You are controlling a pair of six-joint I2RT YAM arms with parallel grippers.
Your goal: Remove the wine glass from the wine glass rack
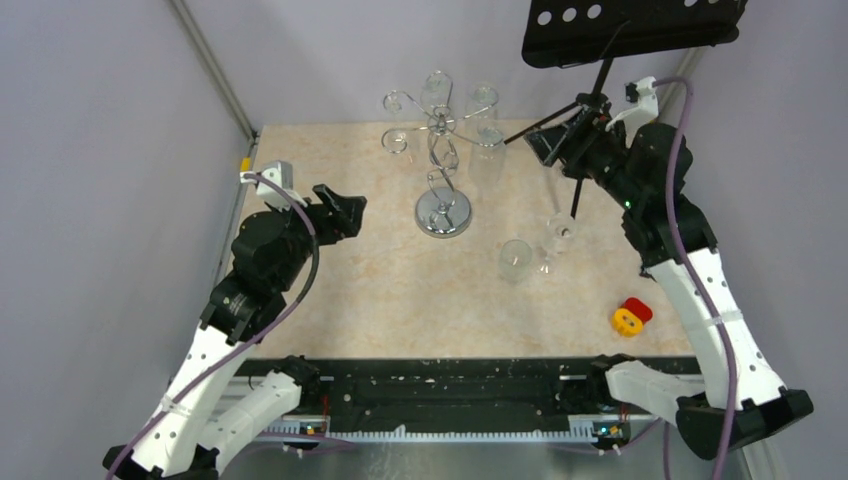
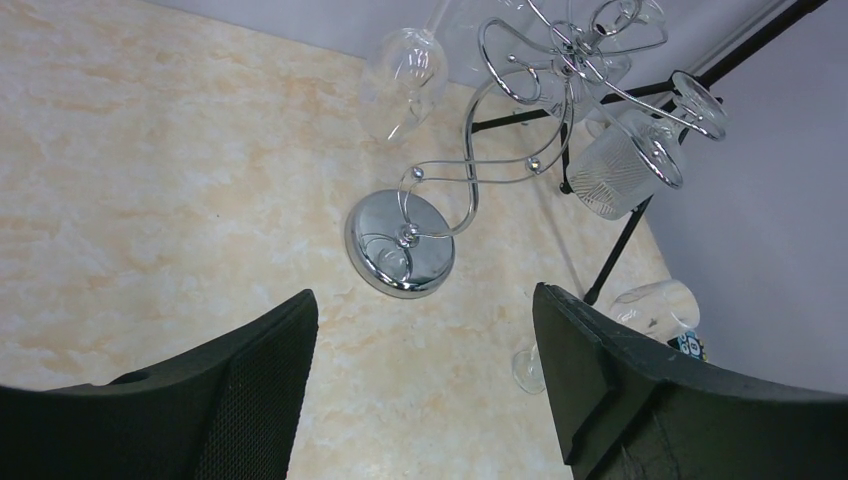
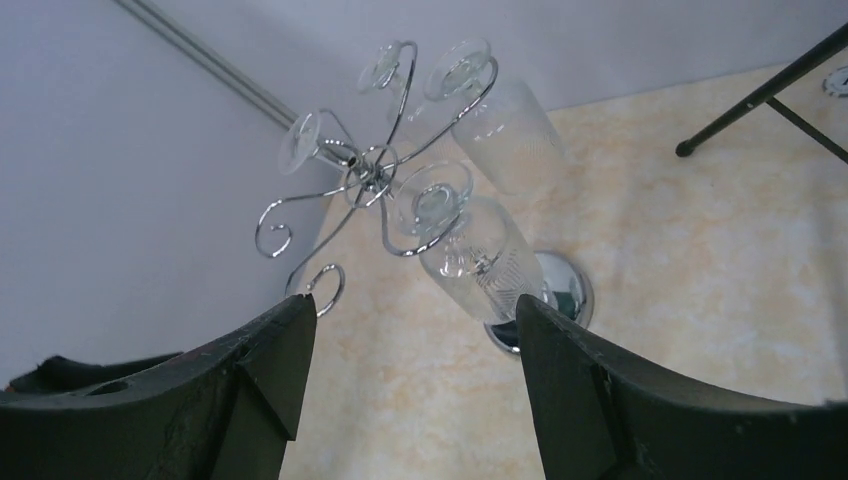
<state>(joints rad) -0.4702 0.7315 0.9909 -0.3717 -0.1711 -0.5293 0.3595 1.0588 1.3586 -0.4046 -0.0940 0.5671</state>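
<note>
The robot's right gripper should turn and move left in the top view onto the nearest wine glass's foot point(image 1: 489, 136) point(image 3: 433, 202), because that foot is exposed on top of the rack's arm.
The chrome wine glass rack point(image 1: 442, 165) stands at the back middle of the table on its round mirrored base point(image 1: 443, 213). Clear wine glasses hang upside down from its curled arms; the nearest to my right gripper is a ribbed one point(image 1: 487, 150), also in the right wrist view point(image 3: 480, 260). The left wrist view shows the rack point(image 2: 440, 190) with hanging glasses point(image 2: 625, 165). My right gripper point(image 1: 548, 145) is open and empty, raised to the right of the rack point(image 3: 375, 180) and apart from it. My left gripper point(image 1: 348, 212) is open and empty, left of the base.
Two loose glasses point(image 1: 516, 260) point(image 1: 560, 232) sit on the table right of the base. A black tripod music stand point(image 1: 630, 30) rises at the back right, its legs beside my right arm. A yellow and red object point(image 1: 630, 317) lies front right. Walls close the sides.
</note>
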